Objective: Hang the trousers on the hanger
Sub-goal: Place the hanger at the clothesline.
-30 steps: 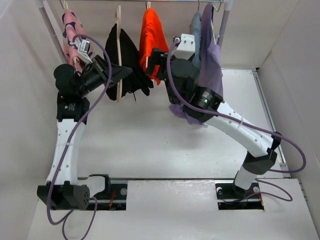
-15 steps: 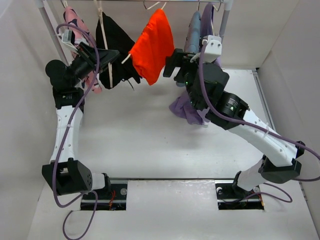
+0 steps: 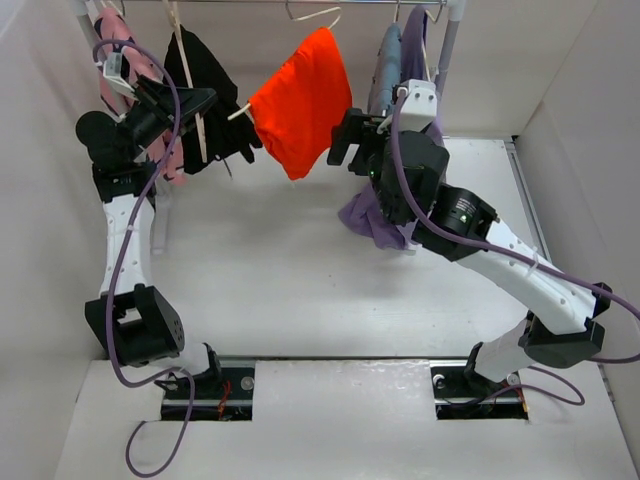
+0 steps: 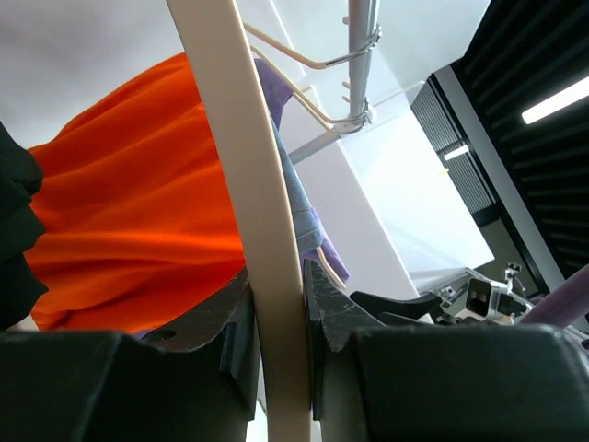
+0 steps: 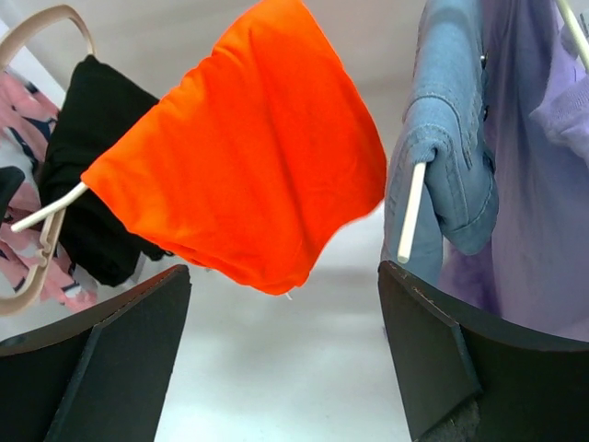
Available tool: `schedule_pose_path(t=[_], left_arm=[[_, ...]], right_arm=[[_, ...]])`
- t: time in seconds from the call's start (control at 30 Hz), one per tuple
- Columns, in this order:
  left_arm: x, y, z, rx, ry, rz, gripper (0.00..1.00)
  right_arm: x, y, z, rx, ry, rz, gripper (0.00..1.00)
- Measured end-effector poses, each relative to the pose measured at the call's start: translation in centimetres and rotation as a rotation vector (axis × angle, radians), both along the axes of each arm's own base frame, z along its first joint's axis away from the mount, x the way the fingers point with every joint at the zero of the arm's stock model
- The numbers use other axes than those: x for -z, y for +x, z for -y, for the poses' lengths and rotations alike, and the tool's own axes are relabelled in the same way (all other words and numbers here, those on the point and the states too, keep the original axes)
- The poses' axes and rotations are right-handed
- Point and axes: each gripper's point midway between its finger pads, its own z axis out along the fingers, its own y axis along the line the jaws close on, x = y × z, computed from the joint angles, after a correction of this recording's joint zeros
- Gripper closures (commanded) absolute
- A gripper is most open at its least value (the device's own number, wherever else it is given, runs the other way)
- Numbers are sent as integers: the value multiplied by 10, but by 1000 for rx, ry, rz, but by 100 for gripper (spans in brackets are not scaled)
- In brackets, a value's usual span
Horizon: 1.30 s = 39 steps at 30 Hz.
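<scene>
The black trousers already hang over the hanger. My left gripper will next bring the hanger's bar (image 3: 194,103) (image 4: 282,344) down slightly beneath the rail, then open.
The black trousers (image 3: 225,100) hang over the pale beige hanger (image 3: 180,45) near the left end of the rail. My left gripper (image 3: 195,103) is shut on the hanger's bar, which fills the gap between the jaws in the left wrist view (image 4: 276,313). My right gripper (image 3: 338,140) is open and empty, held just right of the orange garment (image 3: 300,100). In the right wrist view it (image 5: 285,359) faces the orange garment (image 5: 248,157), with the trousers (image 5: 92,175) and the hanger (image 5: 41,258) behind at the left.
A pink patterned garment (image 3: 112,40) hangs at the far left. Blue (image 5: 451,138) and purple (image 5: 543,184) garments hang at the right, next to the rack's post (image 3: 447,45). A purple garment (image 3: 372,222) lies on the table under the right arm.
My left gripper has carried the hanger and trousers leftward along the rail. The orange garment has swung round on the rail. My right gripper has drawn back a little to the right.
</scene>
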Motion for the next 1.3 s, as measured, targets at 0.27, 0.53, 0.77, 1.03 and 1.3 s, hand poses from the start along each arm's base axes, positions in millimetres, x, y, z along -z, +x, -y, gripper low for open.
schedule_pose_path(t=[0.27, 0.53, 0.77, 1.03, 1.3], left_arm=[[17, 22, -13, 18, 19, -33, 100], [22, 38, -16, 46, 33, -38, 95], [21, 29, -13, 36, 63, 14, 28], [12, -7, -4, -12, 182, 92, 0], [27, -20, -11, -165, 360, 75, 0]], right_arm=[[10, -1, 0, 0, -15, -26, 13], [19, -1, 0, -2, -29, -47, 13], [23, -5, 5, -3, -36, -59, 12], [25, -12, 6, -45, -27, -69, 10], [42, -21, -1, -124, -54, -100, 7]])
